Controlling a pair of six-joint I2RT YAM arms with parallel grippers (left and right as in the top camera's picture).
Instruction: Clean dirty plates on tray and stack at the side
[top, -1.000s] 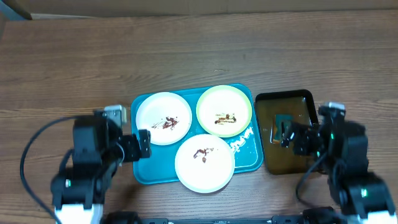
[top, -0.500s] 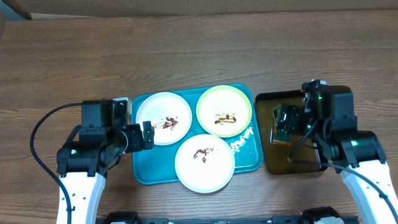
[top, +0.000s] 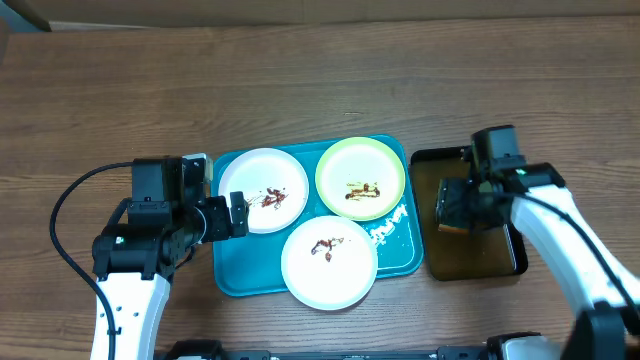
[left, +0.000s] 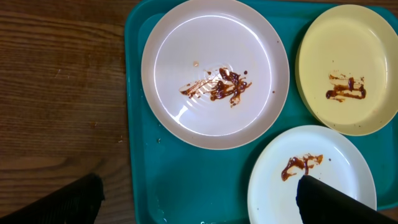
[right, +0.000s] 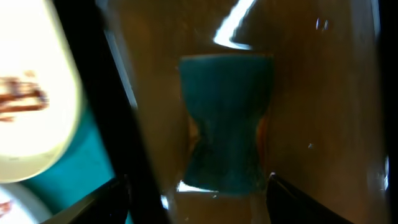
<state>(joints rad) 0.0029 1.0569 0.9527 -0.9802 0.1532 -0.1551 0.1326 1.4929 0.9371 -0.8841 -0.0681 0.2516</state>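
The front white plate's rim (top: 285, 260) (left: 252, 185) is open, and my left gripper shifts to the right in the overhead view, then lowers to it next.
Three dirty plates sit on the turquoise tray (top: 235, 270): a white one (top: 263, 190) at the back left, a pale green-rimmed one (top: 361, 178) at the back right, and a white one (top: 329, 262) in front. All carry brown smears. My left gripper (top: 237, 215) hangs open over the tray's left edge; in the left wrist view its fingers (left: 65, 200) straddle bare tray (left: 143, 168) below the back-left plate (left: 214, 68). My right gripper (right: 196, 202) is just above the black tray (top: 500, 262), its jaws apart over a teal sponge (right: 227, 118).
The black tray (right: 118, 93) holds brownish water and stands just right of the turquoise tray (right: 93, 162). White glare (top: 388, 225) lies on the turquoise tray's right side. Wooden table (top: 320, 90) surrounds both trays.
My right gripper has swung in from the right, come down over the sponge in the black tray, and narrowed its jaws. The left gripper shifted slightly toward the back-left plate, then held still.
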